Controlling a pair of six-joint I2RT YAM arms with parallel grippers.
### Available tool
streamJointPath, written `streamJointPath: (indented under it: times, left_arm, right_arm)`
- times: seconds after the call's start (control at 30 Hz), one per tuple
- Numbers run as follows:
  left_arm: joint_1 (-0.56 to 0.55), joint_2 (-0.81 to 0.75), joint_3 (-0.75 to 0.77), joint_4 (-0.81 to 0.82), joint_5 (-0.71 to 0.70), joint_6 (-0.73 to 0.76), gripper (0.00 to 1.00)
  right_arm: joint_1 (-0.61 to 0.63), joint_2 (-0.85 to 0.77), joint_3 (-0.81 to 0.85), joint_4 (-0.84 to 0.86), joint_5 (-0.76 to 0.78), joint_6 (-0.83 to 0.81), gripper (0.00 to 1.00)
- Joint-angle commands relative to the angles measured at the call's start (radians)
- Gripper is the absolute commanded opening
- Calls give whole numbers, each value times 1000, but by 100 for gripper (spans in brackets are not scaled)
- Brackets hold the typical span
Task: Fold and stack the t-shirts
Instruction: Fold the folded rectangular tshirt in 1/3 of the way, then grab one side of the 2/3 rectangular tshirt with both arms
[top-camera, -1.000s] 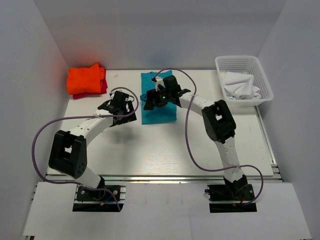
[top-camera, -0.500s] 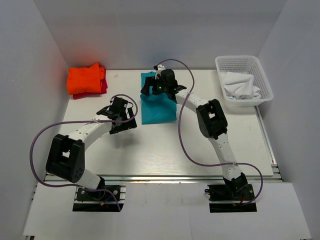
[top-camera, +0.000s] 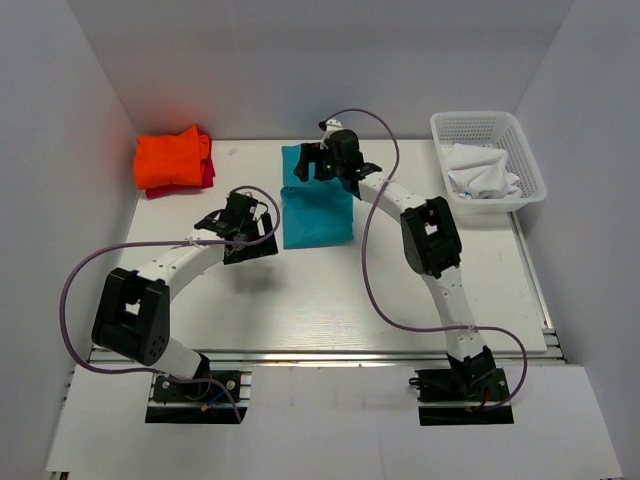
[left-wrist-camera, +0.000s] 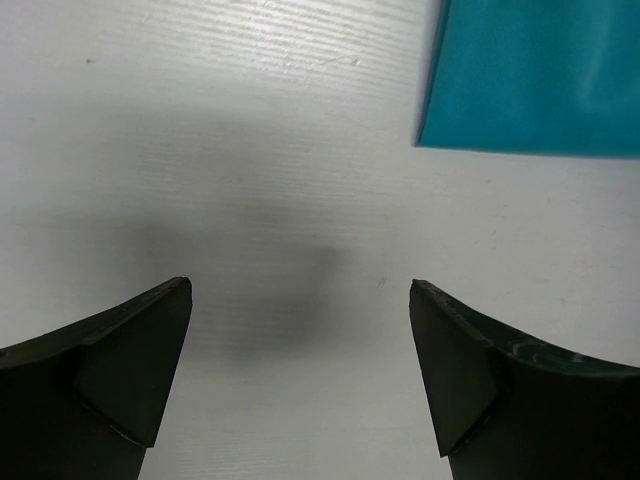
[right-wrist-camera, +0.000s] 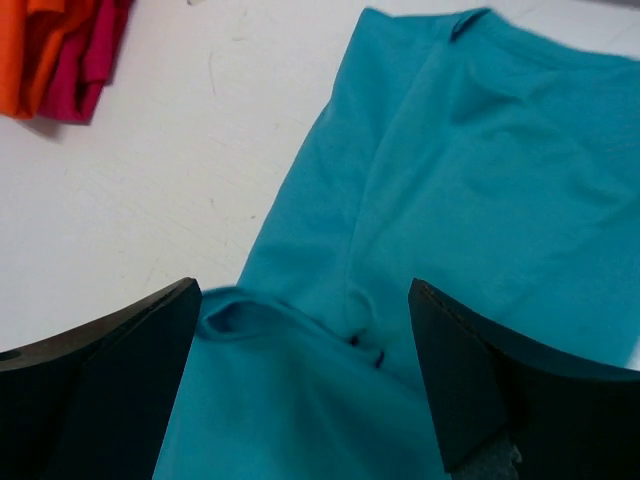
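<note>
The teal shirt's near corner toward the basket is back from my right gripper. I need to swing back and down onto it, as my left gripper is nearing the other near corner.
The teal-blue t-shirt (top-camera: 318, 212) lies folded on the table's far middle. My right gripper (top-camera: 314, 166) hovers open over its far end. In the right wrist view the teal cloth (right-wrist-camera: 470, 190) fills the right and lower part of the frame, with a raised fold between the open fingers of my right gripper (right-wrist-camera: 300, 345), which grip nothing. My left gripper (top-camera: 246, 226) is open and empty just left of the shirt. The left wrist view shows my left gripper (left-wrist-camera: 300, 335) above bare table, with the shirt's corner (left-wrist-camera: 540, 80) at upper right. The orange t-shirt (top-camera: 172, 158) sits on the red t-shirt (top-camera: 207, 172) at far left.
A white plastic basket (top-camera: 528, 160) at the far right holds a crumpled white cloth (top-camera: 482, 172). White walls close in the table on the left, back and right. The orange t-shirt (right-wrist-camera: 30, 50) and red t-shirt (right-wrist-camera: 92, 60) show in the right wrist view's top left.
My right gripper has moved from over the teal shirt's middle to its far end. My left gripper has shifted slightly nearer and to the right.
</note>
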Motion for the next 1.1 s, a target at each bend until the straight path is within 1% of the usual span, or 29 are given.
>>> streamJointPath:
  times: [0.0, 0.03, 0.07, 0.1, 0.13, 0.17, 0.23, 0.27, 0.3, 0.43, 0.53, 0.6, 0.83, 0.9, 0.93, 0.97, 1.0, 1.03, 1.07]
  left_arm:
    - [-11, 4, 41, 68, 36, 39, 100]
    - [-11, 13, 50, 79, 45, 39, 100]
    - [-11, 24, 50, 106, 45, 39, 100]
    - [-11, 48, 50, 122, 57, 50, 100]
    - [-11, 62, 59, 137, 71, 50, 100]
    - [-11, 78, 70, 162, 94, 59, 100]
    - [-11, 127, 87, 171, 120, 68, 100]
    - [-11, 142, 108, 180, 130, 68, 100]
    - [-11, 157, 108, 180, 130, 68, 100]
    - [-11, 214, 131, 220, 130, 68, 100]
    - [-11, 253, 154, 220, 110, 68, 100]
    - [-11, 262, 164, 229, 96, 68, 100]
    - [-11, 316, 162, 269, 96, 59, 100]
    - [-11, 326, 162, 285, 110, 50, 95]
    - [-11, 339, 153, 298, 110, 50, 92]
    - [-11, 339, 153, 308, 126, 50, 90]
    - [-11, 351, 153, 308, 137, 50, 88]
    - [-11, 363, 153, 308, 148, 50, 88]
    - [-11, 363, 153, 318, 148, 50, 83]
  right_arm:
    - [-13, -258, -73, -4, 107, -15, 90]
    - [-21, -324, -107, -22, 108, -7, 90]
    - [-24, -356, -185, -28, 107, 2, 90]
    - [-32, -422, -274, -37, 111, 48, 90]
    - [-41, -488, -316, -40, 113, 63, 90]
    - [-55, -516, -413, -39, 117, 89, 90]
    - [-72, -625, -578, -44, 99, 109, 90]
    - [-84, -648, -615, -47, 79, 110, 90]
    - [-84, -683, -708, -63, 73, 111, 90]
    - [-107, -751, -825, -151, 24, 108, 90]
    - [-112, -742, -860, -169, -31, 96, 90]
    - [-110, -711, -877, -163, -79, 93, 90]
    - [-109, -588, -879, -110, -155, 139, 90]
    - [-109, -569, -905, -74, -159, 165, 88]
    - [-110, -558, -908, -47, -163, 174, 82]
    - [-109, -549, -908, -41, -159, 179, 80]
    - [-112, -542, -916, -36, -160, 177, 76]
    - [-110, -542, -919, -34, -153, 183, 68]
    - [-109, -541, -923, -18, -149, 189, 63]
